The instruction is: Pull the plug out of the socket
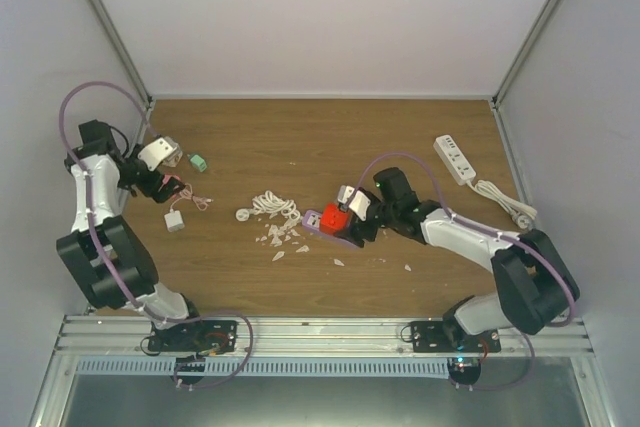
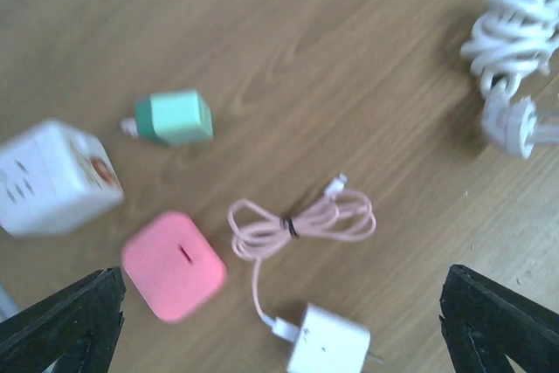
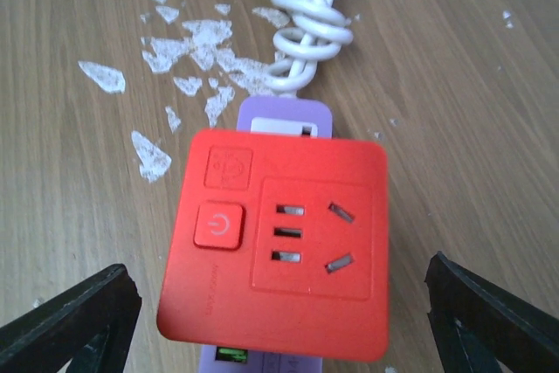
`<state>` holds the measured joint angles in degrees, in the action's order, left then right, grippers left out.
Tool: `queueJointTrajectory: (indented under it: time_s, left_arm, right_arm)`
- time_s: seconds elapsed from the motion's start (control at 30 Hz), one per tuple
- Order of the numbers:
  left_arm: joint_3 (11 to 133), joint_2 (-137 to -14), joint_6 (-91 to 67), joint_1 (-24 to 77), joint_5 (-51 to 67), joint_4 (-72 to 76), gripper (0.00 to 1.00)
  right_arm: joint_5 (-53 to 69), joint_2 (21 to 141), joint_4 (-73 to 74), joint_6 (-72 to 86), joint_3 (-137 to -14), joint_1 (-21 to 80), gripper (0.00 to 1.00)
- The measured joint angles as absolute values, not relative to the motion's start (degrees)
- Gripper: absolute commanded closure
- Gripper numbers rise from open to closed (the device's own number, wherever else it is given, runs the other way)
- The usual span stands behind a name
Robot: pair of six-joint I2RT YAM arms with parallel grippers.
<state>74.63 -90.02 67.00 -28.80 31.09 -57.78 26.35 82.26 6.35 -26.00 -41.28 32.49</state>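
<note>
Next, my left gripper moves across past the coiled cord onto the red adapter's sides, since the adapter lies far to its right in the top view.
A red cube socket adapter with a power button sits plugged on top of a purple power strip. In the top view the red adapter lies mid-table on the purple strip. My right gripper is open, its fingertips standing wide on either side of the adapter without touching it. My left gripper is open and empty at the far left of the table, above small chargers.
Under the left gripper lie a white cube socket, a green plug, a pink block, and a white charger with a pink cable. A white coiled cord, white flakes and a white power strip also lie on the table.
</note>
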Motion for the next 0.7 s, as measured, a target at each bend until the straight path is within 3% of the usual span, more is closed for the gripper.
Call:
queueJointTrajectory:
  time_s: [0.37, 0.7]
  left_arm:
    - [72.47, -74.04, 70.15, -22.85, 41.95, -46.63, 0.01]
    - [67.81, -74.78, 74.15, 2.42, 39.68, -43.9, 0.01]
  right_arm:
    - [26.81, 75.53, 8.21, -27.81, -40.1, 32.25, 0.07]
    - [26.63, 70.19, 9.02, -26.44, -35.42, 31.75, 0.07]
